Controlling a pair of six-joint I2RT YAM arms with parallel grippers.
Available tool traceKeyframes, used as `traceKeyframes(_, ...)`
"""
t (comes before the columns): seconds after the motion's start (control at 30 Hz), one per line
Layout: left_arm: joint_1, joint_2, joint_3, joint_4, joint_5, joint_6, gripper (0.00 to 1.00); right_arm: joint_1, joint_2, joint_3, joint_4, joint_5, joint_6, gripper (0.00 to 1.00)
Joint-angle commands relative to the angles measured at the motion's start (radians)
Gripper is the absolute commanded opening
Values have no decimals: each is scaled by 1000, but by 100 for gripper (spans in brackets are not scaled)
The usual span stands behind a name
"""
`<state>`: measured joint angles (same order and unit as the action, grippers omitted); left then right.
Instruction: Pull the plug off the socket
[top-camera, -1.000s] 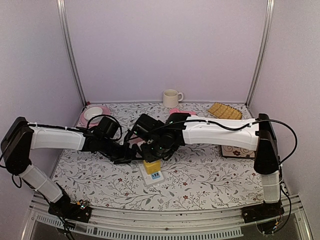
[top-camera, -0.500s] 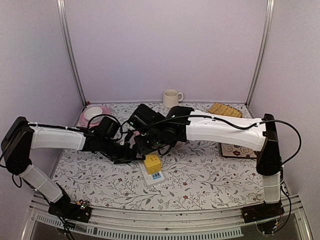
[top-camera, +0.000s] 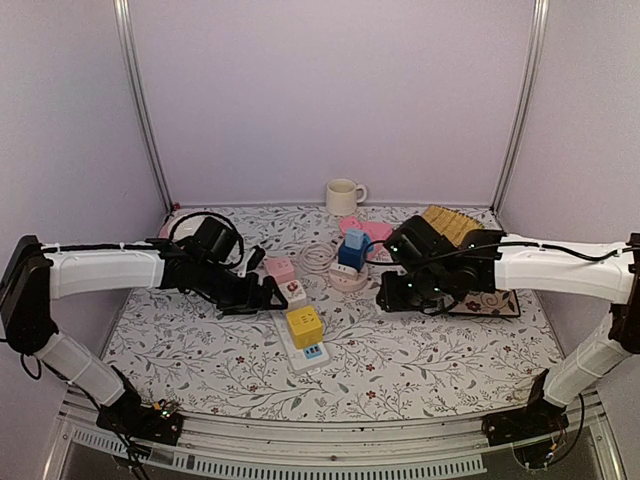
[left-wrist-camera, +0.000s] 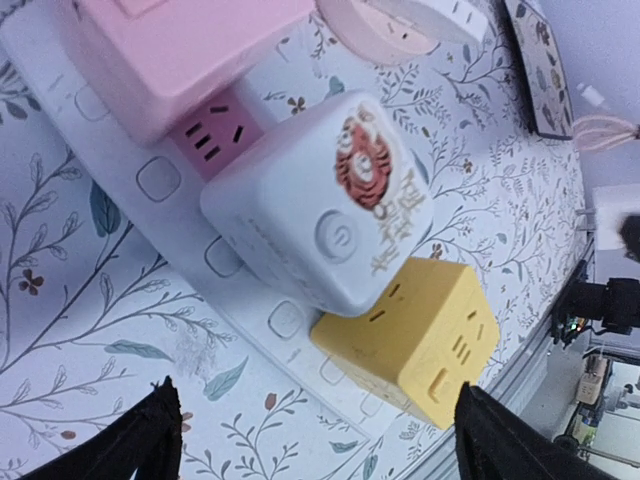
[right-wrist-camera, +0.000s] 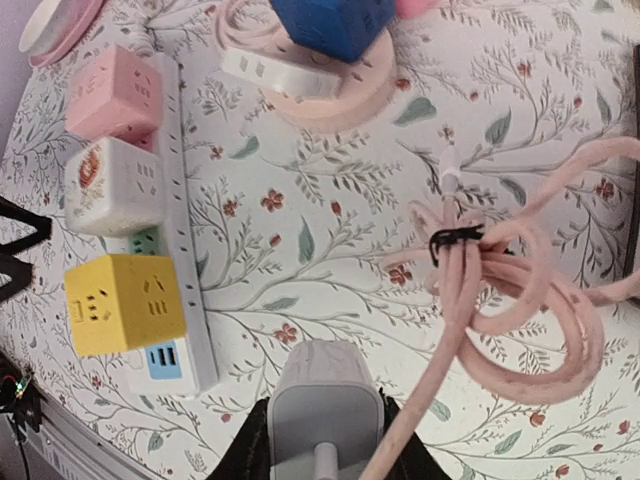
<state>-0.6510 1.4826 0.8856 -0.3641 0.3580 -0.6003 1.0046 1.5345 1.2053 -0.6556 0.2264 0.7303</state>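
My right gripper needs to go down next and move back to the open table beside the power strip, because the unplugged white plug has clear space there.
A white power strip (top-camera: 296, 350) lies mid-table with a pink cube (top-camera: 279, 269), a white cube with a tiger print (top-camera: 294, 291) and a yellow cube (top-camera: 304, 325) plugged in. My right gripper (top-camera: 390, 297) is shut on a white plug (right-wrist-camera: 325, 400) with a coiled pink cable (right-wrist-camera: 520, 320), held above the table right of the strip (right-wrist-camera: 185, 250). My left gripper (top-camera: 268, 295) is open beside the strip's left edge. In its wrist view the fingertips (left-wrist-camera: 160, 435) frame the white cube (left-wrist-camera: 320, 200) and yellow cube (left-wrist-camera: 420, 335).
A blue cube (top-camera: 352, 248) sits on a round pink socket behind the strip. A cream mug (top-camera: 342, 195) stands at the back. A yellow ribbed item (top-camera: 448, 220) lies at the back right, and a patterned dark-edged mat (top-camera: 490, 302) lies under the right arm.
My right arm has swung from over the power strip to the right, carrying the white plug away from it. The left gripper has stayed by the strip.
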Motion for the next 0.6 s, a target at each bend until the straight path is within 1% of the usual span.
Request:
traceKeyframes(0.0,-10,-43,75,-42,-11,19,95,-70,-127,-272,292,-224,126,12)
traceKeyframes(0.1,-9,-48,105,-59,-20,26,95,-107,-160,-399,439,-311,175,13)
traceKeyframes(0.17,-9,-49,116,-67,-27,34,95,-119,-151,-450,517,-353,192,14)
traceKeyframes(0.27,-7,-49,125,-76,-37,41,95,-128,-115,-494,604,-410,212,14)
traceKeyframes(0.37,-4,-53,126,-79,-40,43,95,-132,-78,-513,654,-446,231,15)
traceKeyframes(0.43,-2,-55,124,-80,-43,44,95,-136,-58,-520,661,-455,238,18)
traceKeyframes(0.47,0,-56,123,-81,-43,46,95,-138,-49,-523,663,-461,240,24)
traceKeyframes(0.5,2,-57,122,-81,-44,47,95,-140,-40,-526,662,-466,243,27)
traceKeyframes(0.57,6,-59,119,-82,-42,51,95,-147,-22,-535,661,-481,247,32)
